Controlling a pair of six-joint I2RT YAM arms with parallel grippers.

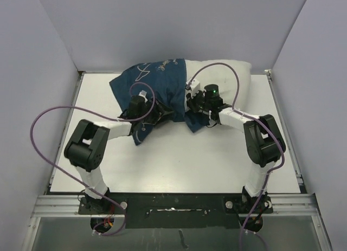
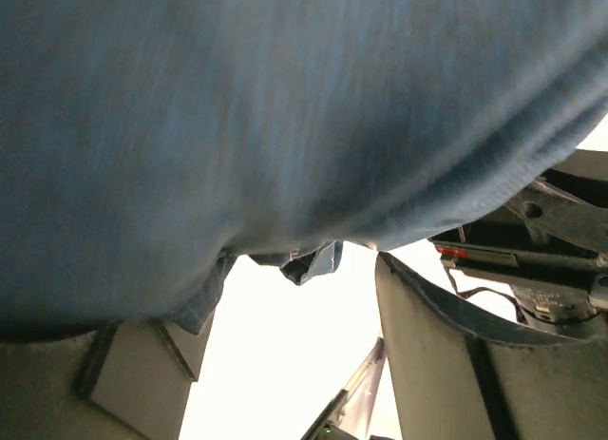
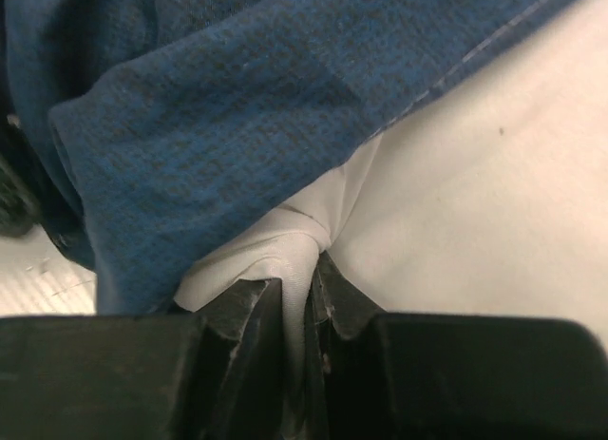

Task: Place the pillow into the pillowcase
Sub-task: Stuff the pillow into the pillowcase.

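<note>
I will push the pinched, still uncovered fold of the pillow to the left in the top view with my right gripper and release it, because the pillowcase's stitched edge (image 1: 183, 91) (image 3: 334, 155) is that way.
The white pillow (image 1: 230, 73) lies at the back of the table, its left part covered by the navy pillowcase (image 1: 150, 84) with cream drawings. My right gripper (image 1: 193, 103) is at the pillowcase's right edge. In the right wrist view it (image 3: 306, 288) is shut on a pinched fold of the pillow (image 3: 456, 221), with the pillowcase (image 3: 218, 107) lying just above. My left gripper (image 1: 156, 116) is at the pillowcase's front edge. In the left wrist view it (image 2: 290, 288) is open, the fingers (image 2: 446, 364) wide apart, and the pillowcase (image 2: 266, 107) drapes over the tips.
Grey walls (image 1: 49, 50) close in the white table (image 1: 173, 159) on the left, back and right. Purple cables (image 1: 40, 148) loop from both arms. Part of the right arm (image 2: 541, 240) shows close beside the left gripper.
</note>
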